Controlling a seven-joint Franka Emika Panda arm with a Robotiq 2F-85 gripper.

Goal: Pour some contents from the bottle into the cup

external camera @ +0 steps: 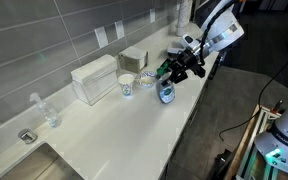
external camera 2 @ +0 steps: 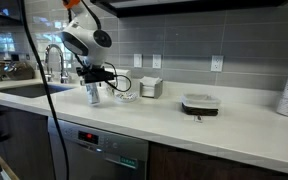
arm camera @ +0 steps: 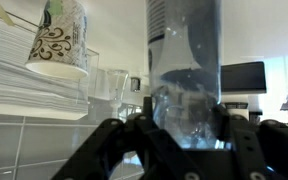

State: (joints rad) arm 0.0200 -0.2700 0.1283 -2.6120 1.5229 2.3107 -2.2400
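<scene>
I should lift the bottle, carry it outward, then lower and release it on the counter beside the cup, as that spot is outward of my gripper.
The clear bottle (external camera: 166, 93) with a blue label and green cap is upright over the middle of the counter, to the right of the cup. It also shows in an exterior view (external camera 2: 93, 95) and fills the middle of the wrist view (arm camera: 184, 70). My gripper (external camera: 177, 70) (external camera 2: 97, 76) (arm camera: 182, 135) is shut on the bottle, a finger pressed to each side. The white cup (external camera: 126, 85) with a bluish pattern stands on the counter; in the wrist view (arm camera: 59, 40) it appears upside down at upper left. I cannot tell if the bottle's base touches the counter.
A white rectangular box (external camera: 94, 80) stands behind the cup against the tiled wall. A small white bowl with a blue pattern (external camera: 147, 80) sits between cup and bottle. A label-less clear bottle (external camera: 46, 112) stands near the sink (external camera: 44, 160). A faucet (external camera 2: 54, 60) and a small box (external camera 2: 151, 88) are on the counter.
</scene>
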